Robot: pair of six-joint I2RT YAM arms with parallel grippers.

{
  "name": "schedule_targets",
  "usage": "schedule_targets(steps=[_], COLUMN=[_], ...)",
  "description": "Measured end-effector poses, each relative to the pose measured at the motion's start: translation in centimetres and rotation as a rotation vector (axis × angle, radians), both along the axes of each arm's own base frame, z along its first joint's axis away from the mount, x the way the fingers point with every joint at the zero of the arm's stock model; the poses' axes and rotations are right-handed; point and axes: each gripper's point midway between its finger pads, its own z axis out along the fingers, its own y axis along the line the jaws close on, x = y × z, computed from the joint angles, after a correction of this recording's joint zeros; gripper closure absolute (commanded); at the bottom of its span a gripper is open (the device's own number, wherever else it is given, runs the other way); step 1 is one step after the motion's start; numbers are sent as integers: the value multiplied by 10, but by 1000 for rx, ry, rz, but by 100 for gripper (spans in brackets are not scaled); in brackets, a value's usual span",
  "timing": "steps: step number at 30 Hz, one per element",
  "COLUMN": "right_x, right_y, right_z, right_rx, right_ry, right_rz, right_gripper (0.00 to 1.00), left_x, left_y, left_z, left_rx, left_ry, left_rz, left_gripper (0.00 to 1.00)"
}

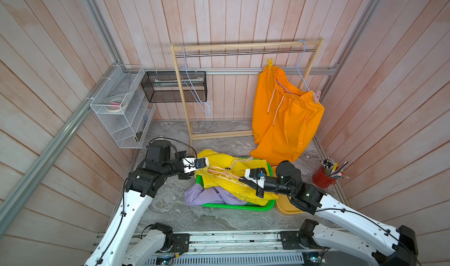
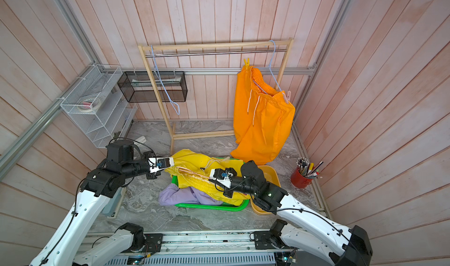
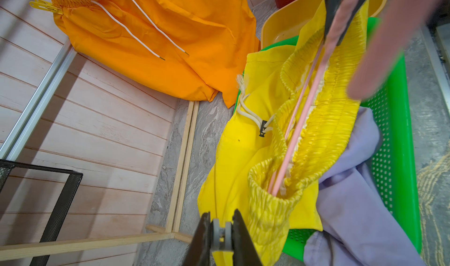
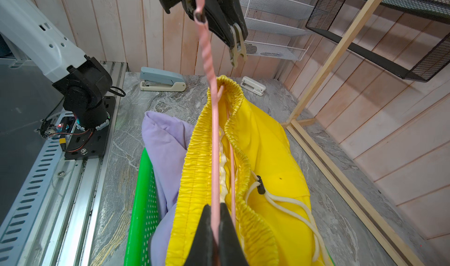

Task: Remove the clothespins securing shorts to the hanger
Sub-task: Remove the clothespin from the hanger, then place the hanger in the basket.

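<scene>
The robot's right gripper should next go down toward the waistband of the yellow shorts beneath it and release the hanger's wire, since the grey clothespin hangs free.
Yellow shorts (image 1: 219, 162) lie across a green basket (image 1: 233, 207), with a pink hanger (image 4: 214, 131) running through their waistband. My left gripper (image 3: 220, 218) is shut on a grey clothespin (image 3: 220, 233) held just off the waistband's end; the clip's mouth hangs free in the right wrist view. The other end of the hanger's wire is clamped in my right gripper (image 4: 215, 207), which is shut. Lilac shorts (image 1: 207, 194) sit bunched in the basket. Orange shorts (image 1: 285, 121) hang from a blue hanger (image 1: 302, 67), pinned by a yellow clothespin (image 1: 269, 62) and a pale pink clothespin (image 1: 316, 97).
A wooden rack (image 1: 243, 45) stands at the back and carries a second, bare blue hanger (image 1: 192, 87). A yellow tray (image 1: 289, 208) sits right of the basket, and a red cup of pens (image 1: 323, 178) at far right. Two staplers (image 4: 160, 82) lie by the left wall, under wire shelves (image 1: 119, 106).
</scene>
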Motion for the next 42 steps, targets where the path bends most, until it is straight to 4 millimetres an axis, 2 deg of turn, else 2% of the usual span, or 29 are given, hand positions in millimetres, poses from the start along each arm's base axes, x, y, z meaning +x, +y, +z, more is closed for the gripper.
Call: schedule_targets(steps=[4, 7, 14, 16, 19, 23, 27, 31, 33, 35, 36, 39, 42], right_x=[3, 6, 17, 22, 32, 51, 64, 64, 62, 60, 59, 58, 57], right_y=[6, 11, 21, 24, 25, 21, 16, 15, 13, 9, 7, -3, -13], right_z=[-14, -30, -52, -59, -70, -83, -89, -85, -75, -57, -46, -15, 6], right_rx=[-13, -30, -34, -42, -50, -49, -47, -34, -13, 29, 55, 133, 190], right_ry=[39, 75, 138, 158, 199, 254, 296, 312, 308, 291, 278, 237, 217], right_rz=[4, 2, -27, -41, -71, -134, -179, -189, -192, -197, -202, -223, -250], right_gripper=[100, 100, 100, 100, 100, 100, 85, 69, 62, 52, 47, 41, 37], left_x=[-4, -1, 30, 34, 37, 30, 11, -8, -15, -17, -18, -18, -18], left_y=[3, 10, 36, 42, 47, 52, 46, 37, 33, 29, 27, 21, 12], left_z=[16, 20, -8, -7, 10, 45, 76, 101, 109, 110, 109, 102, 94], left_rx=[-29, -33, 15, 1, -62, -201, -346, -481, -533, -568, -580, -609, -630], left_ry=[-76, -132, -109, -104, -135, -197, -222, -225, -212, -186, -169, -112, -57], left_rz=[21, 71, 295, 346, 410, 459, 419, 347, 313, 292, 284, 266, 239], left_gripper=[87, 87, 85, 85, 84, 84, 88, 92, 92, 92, 94, 98, 100])
